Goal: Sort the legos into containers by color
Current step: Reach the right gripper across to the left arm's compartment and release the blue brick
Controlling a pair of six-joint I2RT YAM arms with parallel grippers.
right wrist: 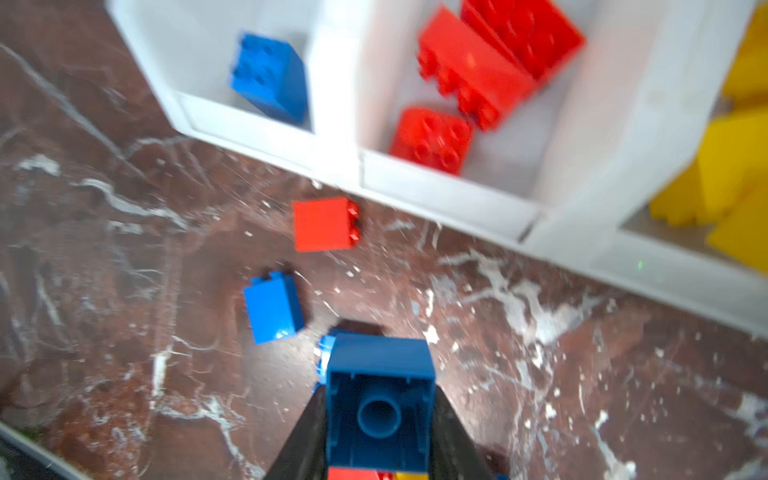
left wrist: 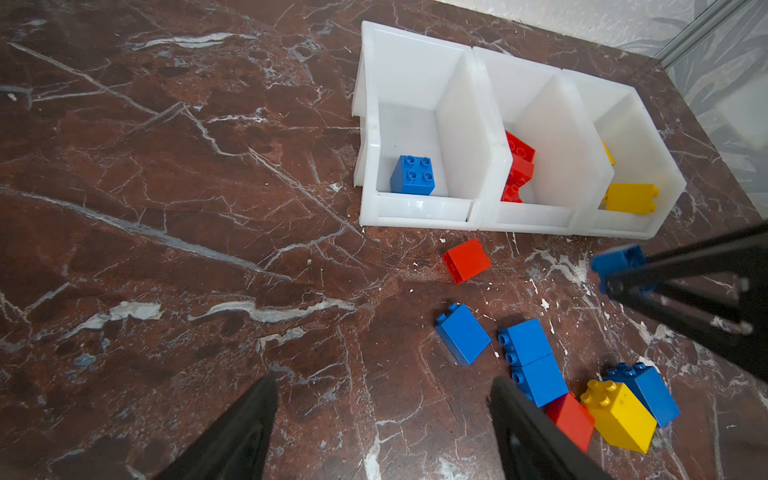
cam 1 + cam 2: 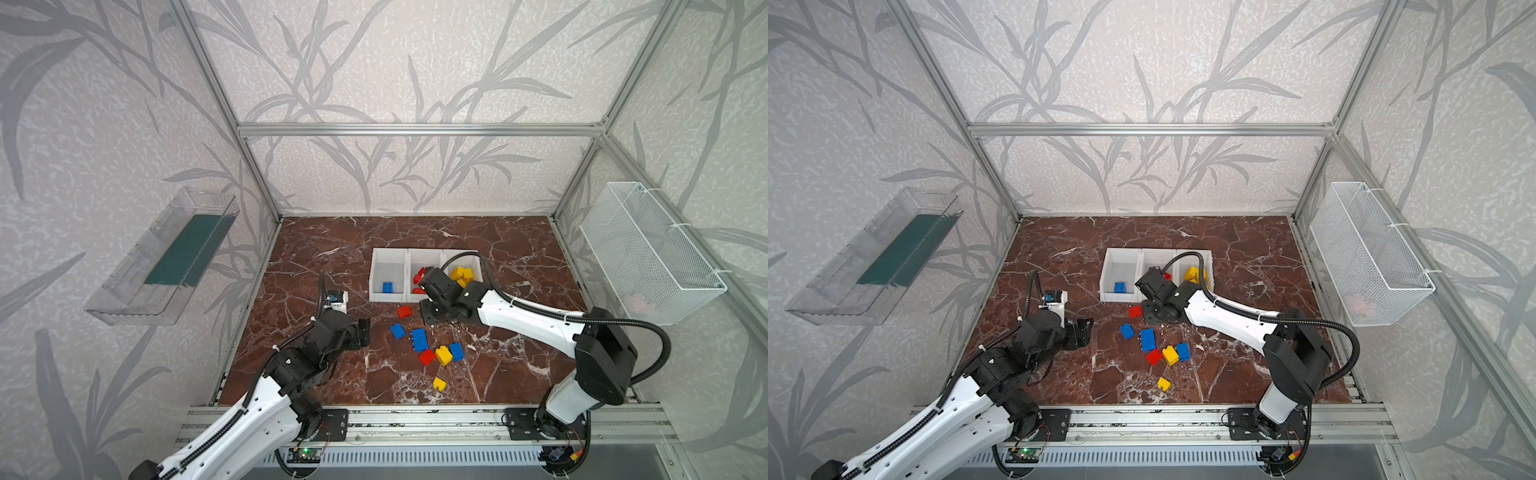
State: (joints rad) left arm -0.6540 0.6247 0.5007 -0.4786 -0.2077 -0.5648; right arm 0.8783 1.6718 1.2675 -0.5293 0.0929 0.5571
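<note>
The blue lego (image 1: pixel 380 361) in my right gripper needs to go outward over the bin holding the blue brick next, then I'll release it inside, near that brick of matching color.
The containers (image 3: pixel 426 255) are three joined white bins at the table's middle. The left one holds a blue brick (image 3: pixel 389 287), the middle one red bricks (image 1: pixel 432 139), the right one yellow bricks (image 3: pixel 461 274). Several loose legos lie in front: two red ones (image 3: pixel 404 311), blue ones (image 3: pixel 419 340), two yellow ones (image 3: pixel 439 384). My right gripper (image 1: pixel 378 390) is shut on a blue lego (image 1: pixel 380 361), hollow underside toward the camera, above the table in front of the bins. My left gripper (image 2: pixel 384 386) hangs open and empty over bare table, left of the pile.
A clear tray with a green liner (image 3: pixel 166 257) hangs on the left wall. A white wire basket (image 3: pixel 652 253) hangs on the right wall. Aluminium frame posts stand at the table's corners, and a rail (image 3: pixel 415 419) runs along the front edge.
</note>
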